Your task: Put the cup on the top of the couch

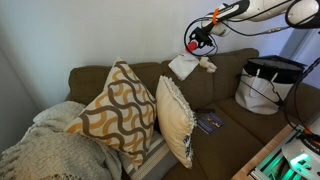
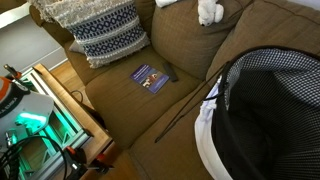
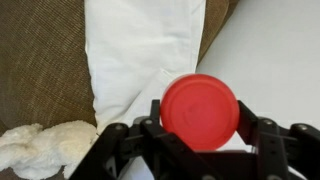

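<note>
My gripper should turn, move toward the pillows and lower the red cup onto the white cloth (image 1: 183, 65) (image 3: 140, 50) to let go of it, because the cup still hangs above the back of the couch.
My gripper (image 3: 200, 120) is shut on a red cup (image 3: 200, 110), whose round base faces the wrist camera. In an exterior view the gripper (image 1: 197, 40) holds the red cup (image 1: 192, 46) in the air just above the brown couch's top back edge (image 1: 230, 56). Below it lies a white cloth (image 3: 140, 50), draped over the couch back, also seen in an exterior view (image 1: 183, 66). The gripper is out of frame in the exterior view that looks down on the seat.
A white stuffed toy (image 2: 209, 11) lies on the couch back beside the cloth. Patterned pillows (image 1: 118, 110) fill one end of the seat. A small blue book (image 2: 152, 77) lies on the seat. A black-and-white basket (image 1: 268, 82) sits at the couch's other end.
</note>
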`<state>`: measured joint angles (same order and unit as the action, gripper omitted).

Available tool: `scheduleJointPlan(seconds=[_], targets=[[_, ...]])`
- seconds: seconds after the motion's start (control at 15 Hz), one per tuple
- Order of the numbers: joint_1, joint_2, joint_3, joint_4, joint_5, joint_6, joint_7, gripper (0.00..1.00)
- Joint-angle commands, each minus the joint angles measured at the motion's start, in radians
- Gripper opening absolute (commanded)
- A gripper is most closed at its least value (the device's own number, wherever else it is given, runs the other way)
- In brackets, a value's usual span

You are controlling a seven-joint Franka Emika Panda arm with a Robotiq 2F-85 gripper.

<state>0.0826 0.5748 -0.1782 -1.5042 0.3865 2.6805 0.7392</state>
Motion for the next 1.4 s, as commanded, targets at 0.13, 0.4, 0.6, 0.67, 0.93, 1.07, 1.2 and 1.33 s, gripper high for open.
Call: scheduleJointPlan(seconds=[0.13,0.4,0.6,0.67,0.93,1.07,1.2,1.33], targets=[[0.012,0.039,-0.023,0.041,-0.045,-0.044,0.19,0.46],[0.001,0.134,-0.006,0.168,-0.071,-0.196,0.418,0.46],[-0.06,0.216,0.062,0.348,-0.026,-0.373,0.522,0.46],[-0.077,0.233,0.08,0.399,-0.01,-0.414,0.556,0.46],[-0.15,0.298,0.143,0.617,0.042,-0.53,0.689,0.46],[-0.129,0.238,0.137,0.502,-0.01,-0.477,0.64,0.71],[-0.131,0.237,0.139,0.499,-0.014,-0.477,0.639,0.71],[-0.119,0.25,0.132,0.494,-0.008,-0.449,0.697,0.46]])
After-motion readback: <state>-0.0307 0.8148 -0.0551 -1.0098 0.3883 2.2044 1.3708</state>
